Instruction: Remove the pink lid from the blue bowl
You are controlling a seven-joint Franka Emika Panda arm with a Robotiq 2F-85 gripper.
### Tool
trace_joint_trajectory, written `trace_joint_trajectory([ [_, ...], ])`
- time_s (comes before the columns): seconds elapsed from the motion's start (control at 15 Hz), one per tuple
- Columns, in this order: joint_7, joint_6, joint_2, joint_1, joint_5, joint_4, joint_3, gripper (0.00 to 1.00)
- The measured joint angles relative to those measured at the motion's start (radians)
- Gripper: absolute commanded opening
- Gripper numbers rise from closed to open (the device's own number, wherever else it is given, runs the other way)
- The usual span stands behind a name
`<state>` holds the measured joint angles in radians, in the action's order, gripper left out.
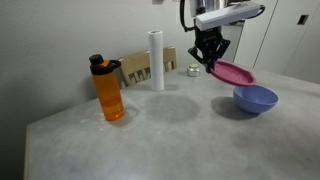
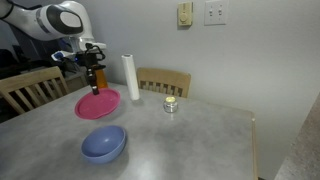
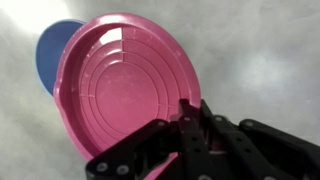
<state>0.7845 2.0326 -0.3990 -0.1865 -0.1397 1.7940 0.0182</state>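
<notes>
My gripper will next bring the pink lid toward the orange bottle and down onto the bare table between the blue bowl (image 1: 255, 99) and the bottle.
My gripper (image 1: 209, 62) is shut on the rim of the pink lid (image 1: 232, 73) and holds it tilted in the air, above and beside the blue bowl (image 1: 255, 99). The bowl stands open on the table. In an exterior view the pink lid (image 2: 98, 103) hangs from the gripper (image 2: 95, 84), apart from the blue bowl (image 2: 103, 144) in front of it. In the wrist view the pink lid (image 3: 122, 85) takes up part of the frame, my gripper (image 3: 188, 128) clamps its edge, and part of the blue bowl (image 3: 52, 52) shows behind it.
An orange bottle (image 1: 108, 89) stands on the grey table (image 1: 170, 140). A white paper roll (image 1: 156, 60), a wooden chair back (image 1: 137, 68) and a small round tin (image 1: 192, 70) are at the far edge; the roll (image 2: 129, 77) and tin (image 2: 170, 104) show in both exterior views.
</notes>
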Motion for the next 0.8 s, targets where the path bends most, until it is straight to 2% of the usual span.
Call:
trace_joint_trajectory([
  [0.4,-0.107,-0.029,-0.160,-0.027,0.000,-0.212,-0.021,0.03],
  [0.8,-0.185,-0.178,-0.372,-0.039,0.025,-0.474,-0.021,0.03],
])
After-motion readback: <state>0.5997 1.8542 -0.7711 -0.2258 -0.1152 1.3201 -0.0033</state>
